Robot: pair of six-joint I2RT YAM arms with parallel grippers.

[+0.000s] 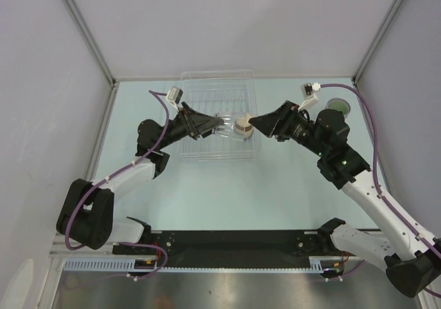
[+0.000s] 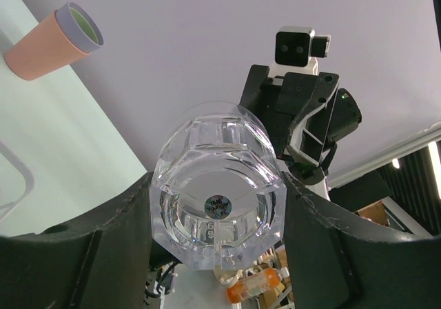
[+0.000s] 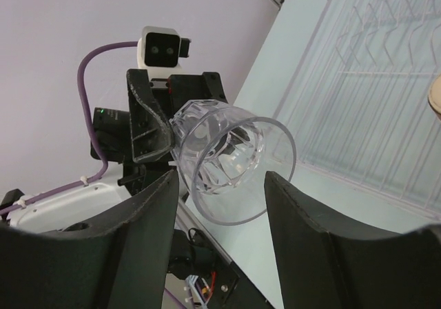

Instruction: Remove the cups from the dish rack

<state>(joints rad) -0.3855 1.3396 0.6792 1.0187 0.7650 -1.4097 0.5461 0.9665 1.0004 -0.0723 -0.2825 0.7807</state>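
Observation:
My right gripper is going to move toward my left gripper's clear cup first, so that its fingers get on both sides of the rim's edge away from the rack.
My left gripper is shut on a clear faceted cup, held on its side above the dish rack, base toward the left wrist camera. In the right wrist view the cup's open mouth faces my right gripper, which is open with one finger on each side of the rim, not touching. In the top view the two grippers meet nose to nose over the rack. A tan cork-like round top sits in the rack just below them. The salmon-pink, lavender and green cups stand nested on the table.
The nested cups stand at the far right of the pale green table, near the right wall. The rack's ribbed floor and wire dividers lie beside the right gripper. Grey walls enclose the back and sides.

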